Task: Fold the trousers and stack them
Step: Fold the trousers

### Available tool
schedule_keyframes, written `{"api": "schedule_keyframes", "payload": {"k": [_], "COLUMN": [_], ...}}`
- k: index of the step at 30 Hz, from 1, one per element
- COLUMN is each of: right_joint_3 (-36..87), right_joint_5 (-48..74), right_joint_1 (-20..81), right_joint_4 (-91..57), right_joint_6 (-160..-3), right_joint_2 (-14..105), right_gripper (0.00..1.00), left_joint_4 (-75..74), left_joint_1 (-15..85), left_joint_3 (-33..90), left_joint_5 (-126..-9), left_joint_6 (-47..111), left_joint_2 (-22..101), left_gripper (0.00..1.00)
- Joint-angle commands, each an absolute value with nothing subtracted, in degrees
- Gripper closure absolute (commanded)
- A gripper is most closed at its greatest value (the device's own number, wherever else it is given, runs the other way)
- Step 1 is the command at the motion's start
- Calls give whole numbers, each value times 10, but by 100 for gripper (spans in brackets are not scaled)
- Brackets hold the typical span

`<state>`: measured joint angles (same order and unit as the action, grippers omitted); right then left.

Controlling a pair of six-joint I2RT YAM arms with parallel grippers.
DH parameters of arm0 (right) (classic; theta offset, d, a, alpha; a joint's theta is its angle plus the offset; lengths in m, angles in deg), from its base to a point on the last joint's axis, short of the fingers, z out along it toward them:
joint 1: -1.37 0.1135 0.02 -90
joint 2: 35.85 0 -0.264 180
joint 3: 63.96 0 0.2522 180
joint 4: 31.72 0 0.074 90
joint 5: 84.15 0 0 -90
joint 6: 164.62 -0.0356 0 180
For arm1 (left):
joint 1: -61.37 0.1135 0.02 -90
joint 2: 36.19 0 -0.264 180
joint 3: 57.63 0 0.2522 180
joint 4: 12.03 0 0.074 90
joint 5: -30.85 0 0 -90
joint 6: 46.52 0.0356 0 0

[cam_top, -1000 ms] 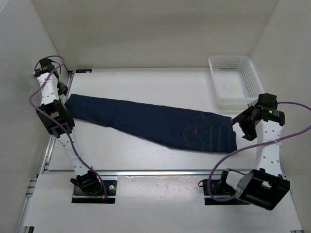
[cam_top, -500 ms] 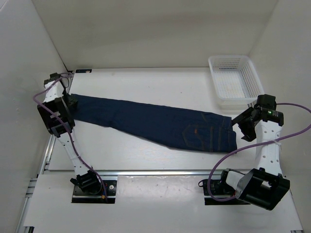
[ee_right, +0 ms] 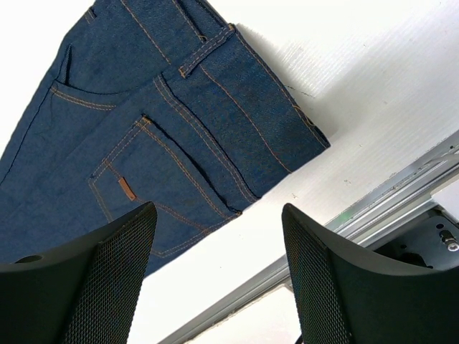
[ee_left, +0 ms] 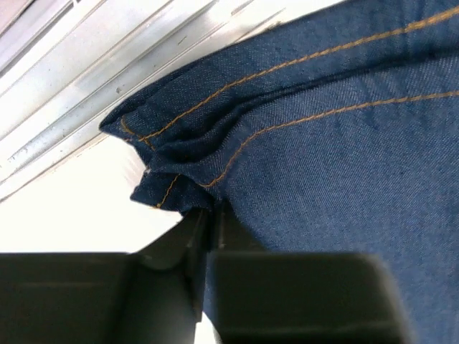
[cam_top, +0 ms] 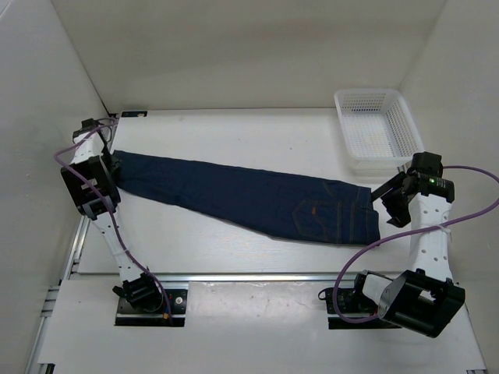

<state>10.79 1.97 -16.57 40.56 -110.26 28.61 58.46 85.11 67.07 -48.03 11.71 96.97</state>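
Note:
The robot needs to lift the hem of the outstretched legs with its left gripper and swing it across toward the denim before the trousers' back pocket (cam_top: pixel 273 206), to the gripper's right in the top view, then release the hem while still well above the table.
The trousers (cam_top: pixel 249 199) are dark blue jeans with orange stitching, lying folded lengthwise across the table, leg ends at the left and waist at the right. My left gripper (cam_top: pixel 115 165) is at the leg ends. In the left wrist view the left gripper (ee_left: pixel 211 215) is shut on the bunched hem of the trousers (ee_left: pixel 323 143). My right gripper (cam_top: pixel 386 204) hovers beside the waist end. In the right wrist view the right gripper (ee_right: pixel 219 236) stands open with only bare table between its fingers, and the trousers' (ee_right: pixel 143 143) back pocket and waistband lie just beyond them.
A white mesh basket (cam_top: pixel 374 128) stands at the back right, near the right arm. An aluminium rail (ee_left: pixel 86 86) runs along the table's left edge by the hem, and another rail (cam_top: pixel 257 276) along the near edge.
The left arm came down from near the left wall onto the leg ends and its jaws closed on the hem. The right arm held still.

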Motion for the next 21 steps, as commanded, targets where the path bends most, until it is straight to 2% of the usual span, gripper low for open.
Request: {"api": "schedule_keyframes", "payload": {"k": [1,11,21], "right_joint_3": [106,106,106], "right_joint_5": [25,25,36], "right_joint_1": [-164,-164,-164], "right_joint_4": [399,399,399], "right_joint_6": [-1102,-1102,-1102], "right_joint_2": [275,270,259], "right_gripper": [24,24,24], "left_joint_4": [568,568,563], "left_joint_1": [854,854,819], "left_joint_3": [688,656,643], "left_joint_5": [-475,-461,-418], "left_joint_6": [115,109,126], "left_joint_2": [979,942,776], "left_gripper": [90,90,90]}}
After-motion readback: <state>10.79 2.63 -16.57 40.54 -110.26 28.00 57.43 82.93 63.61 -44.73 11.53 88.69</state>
